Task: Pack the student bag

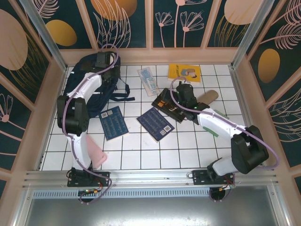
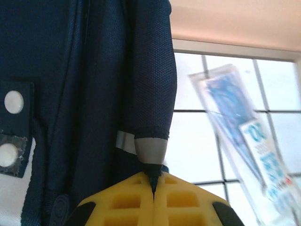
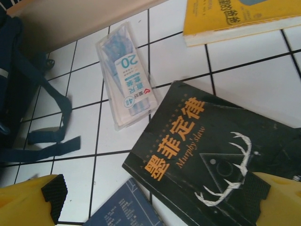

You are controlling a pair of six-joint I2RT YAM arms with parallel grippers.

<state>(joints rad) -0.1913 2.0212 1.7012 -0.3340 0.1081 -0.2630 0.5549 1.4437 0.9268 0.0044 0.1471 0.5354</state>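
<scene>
My left gripper should pull back toward the trailing straps, nearer my base than it is, and bring the bag's edge by its pinched tab before releasing the tab.
The navy student bag (image 1: pixel 107 95) lies at the far left of the tiled floor, its straps trailing right. My left gripper (image 1: pixel 104 60) hovers over the bag's far end. In the left wrist view its yellow fingers (image 2: pixel 127 197) are pressed together on a small dark tab under a grey reflective patch (image 2: pixel 150 149) of the student bag (image 2: pixel 70 70). My right gripper (image 3: pixel 155 200) stands open just above a black book (image 3: pixel 211 150), nothing between its fingers. That black book (image 1: pixel 165 106) lies mid-table, under the right gripper (image 1: pixel 178 94).
A clear pack of blue items (image 1: pixel 148 80) and a yellow book (image 1: pixel 185 73) lie at the back. Two blue notebooks (image 1: pixel 113 122) (image 1: pixel 155 123) sit in the middle. A pink object (image 1: pixel 95 154) is by the left base, and a brown cylinder (image 1: pixel 209 96) lies beside the right arm. Walls enclose three sides.
</scene>
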